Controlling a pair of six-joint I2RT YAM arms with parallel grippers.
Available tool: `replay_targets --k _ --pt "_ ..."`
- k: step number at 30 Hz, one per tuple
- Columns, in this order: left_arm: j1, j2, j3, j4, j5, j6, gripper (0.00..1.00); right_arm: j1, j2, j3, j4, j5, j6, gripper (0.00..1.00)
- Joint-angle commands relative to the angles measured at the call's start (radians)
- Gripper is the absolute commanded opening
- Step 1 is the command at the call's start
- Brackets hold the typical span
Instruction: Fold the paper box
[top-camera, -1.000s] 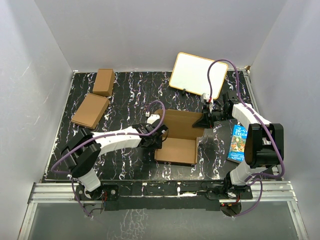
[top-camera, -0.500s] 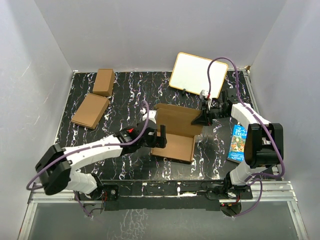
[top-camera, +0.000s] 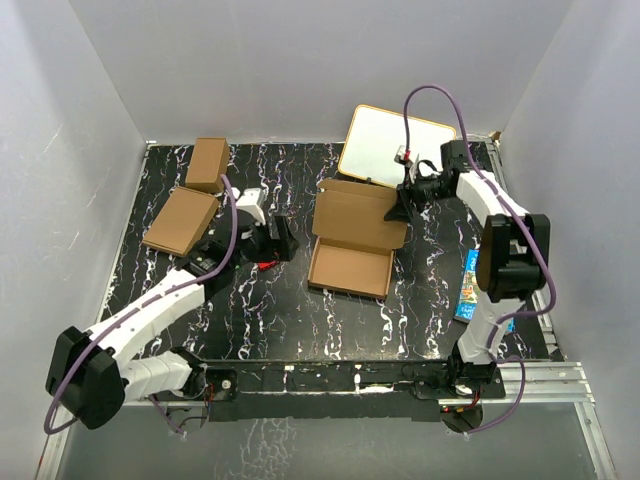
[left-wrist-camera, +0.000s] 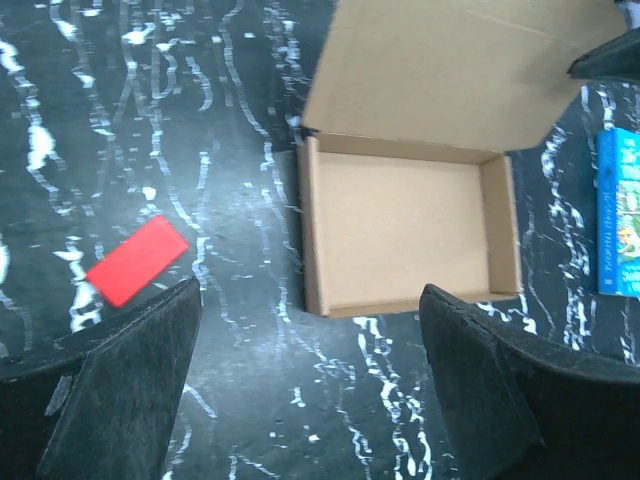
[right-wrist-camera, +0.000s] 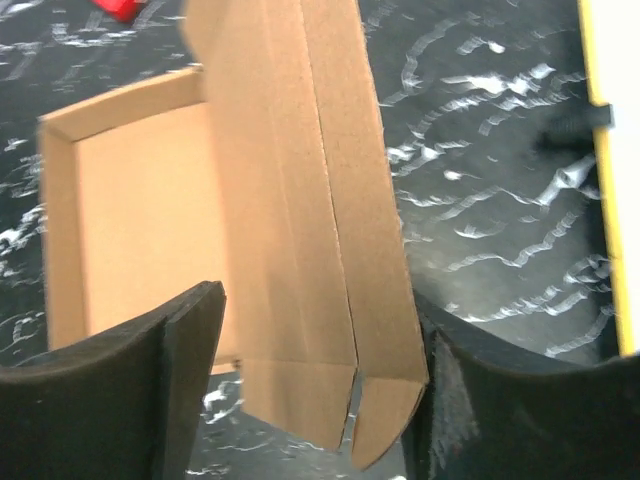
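The red block (top-camera: 267, 265) (left-wrist-camera: 137, 260) lies slanted to my left gripper's open fingers, so I will next turn and lower the gripper onto the block to close across its long sides.
The paper box (top-camera: 349, 271) lies mid-table as a shallow brown tray with its lid (top-camera: 360, 214) standing open on the far side. In the left wrist view the tray (left-wrist-camera: 400, 235) is empty. My left gripper (top-camera: 284, 240) hovers left of the box, open and holding nothing (left-wrist-camera: 310, 400). My right gripper (top-camera: 401, 207) is at the lid's right corner. In the right wrist view the lid's flap (right-wrist-camera: 300, 250) hangs between its open jaws (right-wrist-camera: 315, 400), close against the right finger (right-wrist-camera: 520, 400) and apart from the left finger (right-wrist-camera: 110, 390).
Two other brown cartons (top-camera: 208, 163) (top-camera: 181, 221) sit at the back left. A whiteboard (top-camera: 396, 144) leans at the back right. A blue book (top-camera: 477, 285) lies right of the box, and a red block (left-wrist-camera: 135, 261) lies under my left gripper.
My left arm drew back to the left, away from the box, and opened wider. My right gripper moved toward the back with the lid corner and its jaws parted.
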Motion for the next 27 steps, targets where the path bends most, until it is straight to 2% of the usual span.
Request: replay_targets --k 1,6,10,13,15,18,22,27 --pt "0.114 -0.004 0.009 -0.071 0.107 0.061 0.87 -0.016 0.063 0.177 -0.062 0.193 0.043 0.76" --pt "0.171 0.062 0.091 -0.187 0.143 0.174 0.86 -0.061 -0.060 0.184 -0.035 0.207 0.057 0.87" --pt "0.174 0.103 0.157 -0.258 0.200 0.394 0.86 -0.102 -0.212 0.087 0.033 0.155 0.078 0.94" --pt "0.174 0.134 0.198 -0.317 0.235 0.566 0.88 -0.117 -0.307 -0.050 0.070 -0.011 0.106 0.94" --pt "0.175 0.184 0.239 -0.389 0.239 0.658 0.93 -0.117 -0.356 -0.179 0.111 -0.160 0.146 0.94" --pt "0.182 0.312 0.330 -0.530 0.242 0.781 0.95 -0.118 -0.410 -0.393 0.252 -0.317 0.240 0.96" --pt "0.189 0.434 0.400 -0.572 0.276 0.822 0.90 -0.119 -0.454 -0.493 0.330 -0.291 0.263 0.98" --pt "0.207 0.545 0.452 -0.560 0.288 0.831 0.81 -0.118 -0.407 -0.462 0.259 -0.300 0.206 0.97"
